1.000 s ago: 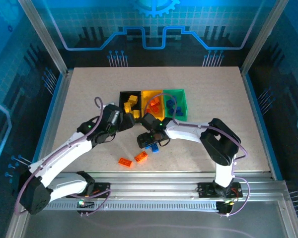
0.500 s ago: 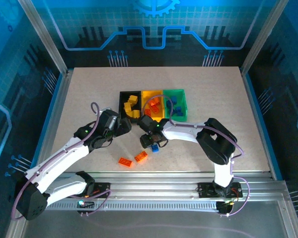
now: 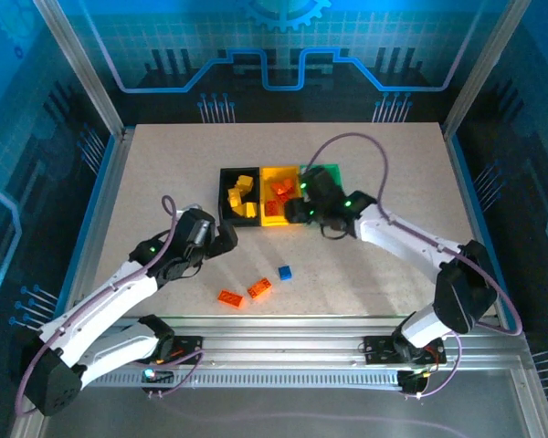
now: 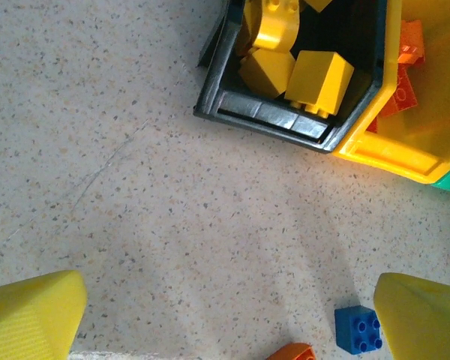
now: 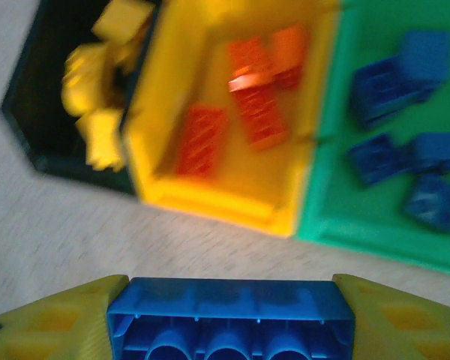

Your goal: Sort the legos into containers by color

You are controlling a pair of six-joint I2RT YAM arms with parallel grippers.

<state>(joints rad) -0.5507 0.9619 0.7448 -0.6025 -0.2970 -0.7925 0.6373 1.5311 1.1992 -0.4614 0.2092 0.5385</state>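
Note:
The robot's right gripper will next swing outward over the green bin beside the yellow bin [image 3: 272, 219] and release there, since blue legos lie inside.
My right gripper [image 5: 229, 324] is shut on a long blue lego [image 5: 229, 311], held over the table just in front of the containers. From above, this gripper [image 3: 295, 208] hangs by the yellow bin's [image 3: 272, 219] front edge. The black bin [image 5: 30, 142] holds yellow legos [image 5: 97, 112], the yellow bin [image 5: 217, 202] orange legos [image 5: 247, 105], and the green bin [image 5: 345, 225] blue legos [image 5: 405, 150]. My left gripper [image 4: 225, 319] is open over bare table, in front of the black bin [image 4: 285, 124]. A small blue lego [image 4: 358, 328] lies beside its right finger [image 4: 424, 319].
Two orange legos [image 3: 259, 288] [image 3: 228, 297] and the small blue lego [image 3: 284, 272] lie loose on the table near the front edge. An orange lego's tip [image 4: 292, 351] shows at the bottom of the left wrist view. Metal frame posts border the table.
My right gripper has lifted the long blue lego off the table and swung up and right to the bins. My left gripper has drawn back a little toward the near left.

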